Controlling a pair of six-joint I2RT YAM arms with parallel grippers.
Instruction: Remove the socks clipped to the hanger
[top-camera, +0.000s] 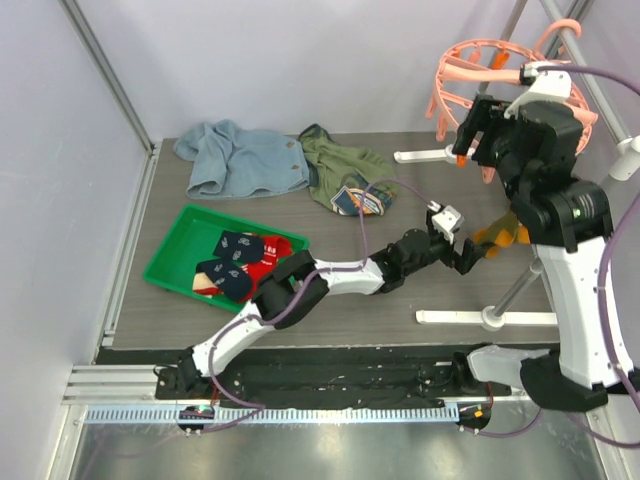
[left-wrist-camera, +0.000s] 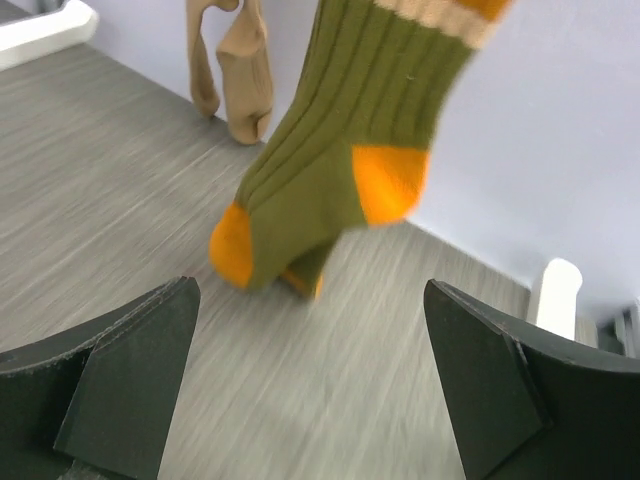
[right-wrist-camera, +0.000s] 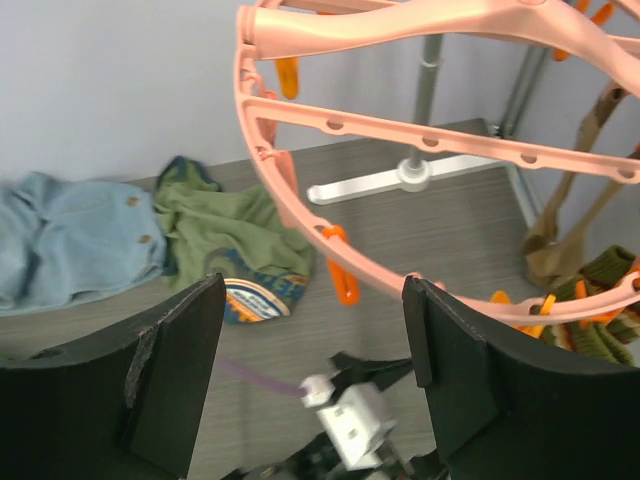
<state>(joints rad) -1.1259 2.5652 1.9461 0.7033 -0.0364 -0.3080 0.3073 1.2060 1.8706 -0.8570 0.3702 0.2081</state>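
Next, my left gripper will rise to the striped part of the olive-brown sock (left-wrist-camera: 432, 20) and close, as the sock's toe is just ahead of the gripper's fingers.
The salmon-pink round hanger (top-camera: 490, 75) hangs at the top right, its ring (right-wrist-camera: 400, 130) and orange clips (right-wrist-camera: 340, 275) filling the right wrist view. An olive-brown sock with orange heel and toe (left-wrist-camera: 330, 150) hangs from it, with tan socks (left-wrist-camera: 240, 70) behind; the sock also shows in the top view (top-camera: 503, 237). My left gripper (top-camera: 470, 255) is open and empty (left-wrist-camera: 310, 390), just short of and below that sock. My right gripper (top-camera: 478, 125) is open and empty (right-wrist-camera: 312, 370), beside the ring's near edge. Navy and red socks (top-camera: 235, 265) lie in the green tray (top-camera: 170, 262).
A light-blue garment (top-camera: 235, 155) and an olive-green garment (top-camera: 345, 175) lie at the back of the table. The grey rack pole and its white feet (top-camera: 485, 318) stand on the right. The left arm's wrist (right-wrist-camera: 355, 420) is under my right gripper.
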